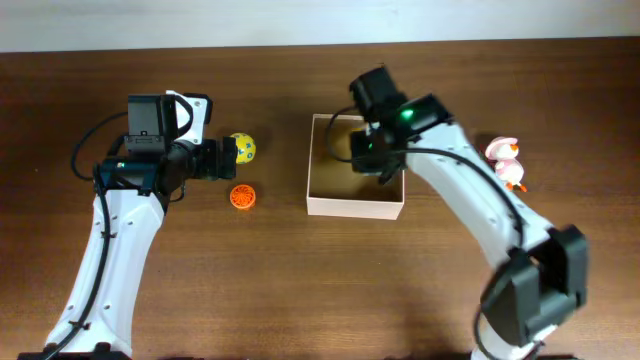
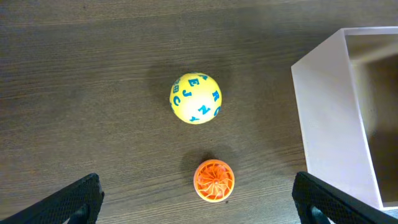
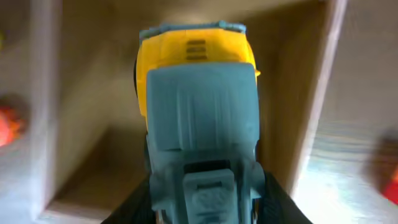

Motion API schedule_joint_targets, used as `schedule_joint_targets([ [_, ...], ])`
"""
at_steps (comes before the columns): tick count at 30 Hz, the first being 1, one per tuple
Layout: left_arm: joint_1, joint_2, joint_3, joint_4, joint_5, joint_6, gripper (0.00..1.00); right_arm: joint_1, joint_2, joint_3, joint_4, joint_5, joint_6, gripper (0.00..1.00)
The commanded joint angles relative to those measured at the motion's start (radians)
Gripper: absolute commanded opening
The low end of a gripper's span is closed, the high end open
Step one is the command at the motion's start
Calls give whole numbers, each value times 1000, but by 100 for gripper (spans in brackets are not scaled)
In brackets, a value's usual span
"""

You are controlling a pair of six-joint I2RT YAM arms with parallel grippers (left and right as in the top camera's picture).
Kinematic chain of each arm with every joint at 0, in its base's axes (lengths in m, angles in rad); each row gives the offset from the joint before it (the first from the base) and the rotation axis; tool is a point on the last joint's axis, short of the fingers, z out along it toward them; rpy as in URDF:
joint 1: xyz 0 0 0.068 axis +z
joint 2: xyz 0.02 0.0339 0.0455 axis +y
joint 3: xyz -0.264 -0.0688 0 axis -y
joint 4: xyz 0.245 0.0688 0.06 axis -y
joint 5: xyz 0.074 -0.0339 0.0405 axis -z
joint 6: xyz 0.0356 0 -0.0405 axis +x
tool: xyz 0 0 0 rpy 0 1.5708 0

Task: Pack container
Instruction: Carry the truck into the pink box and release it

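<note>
The right gripper lowers the toy vehicle (image 3: 198, 118) between the container's cream sides next and releases it there, because the container's tan bottom lies clear below the right gripper.
The container (image 1: 355, 207) is a shallow square box with cream walls and a tan floor, at the table's middle; its corner shows in the left wrist view (image 2: 329, 118). My right gripper (image 1: 378, 158) is over its inside, shut on a yellow and grey-blue toy vehicle (image 3: 198, 118) that fills the right wrist view above the box floor (image 3: 93, 155). My left gripper (image 1: 222, 160) is open and empty left of the box. A yellow ball with blue letters (image 2: 196, 98) and an orange ribbed ball (image 2: 214, 180) lie before its fingers (image 2: 198, 214).
A pink and white duck toy (image 1: 507, 163) stands on the wood table right of the box. The yellow ball (image 1: 243, 147) and the orange ball (image 1: 243, 197) lie between my left gripper and the box.
</note>
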Motion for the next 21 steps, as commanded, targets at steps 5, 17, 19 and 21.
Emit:
schedule_joint_targets([
  [5,-2,5,22,-1,-7,-10,99,-43,39,-92,100,34,61,20],
  [17,-2,5,22,-1,-7,-10,99,-48,-8,-10,73,35,-46,63],
  [19,-2,5,22,-1,-7,-10,99,-48,-32,35,42,43,-46,65],
  [21,-2,5,22,-1,-7,-10,99,-49,-56,85,0,63,-47,66],
])
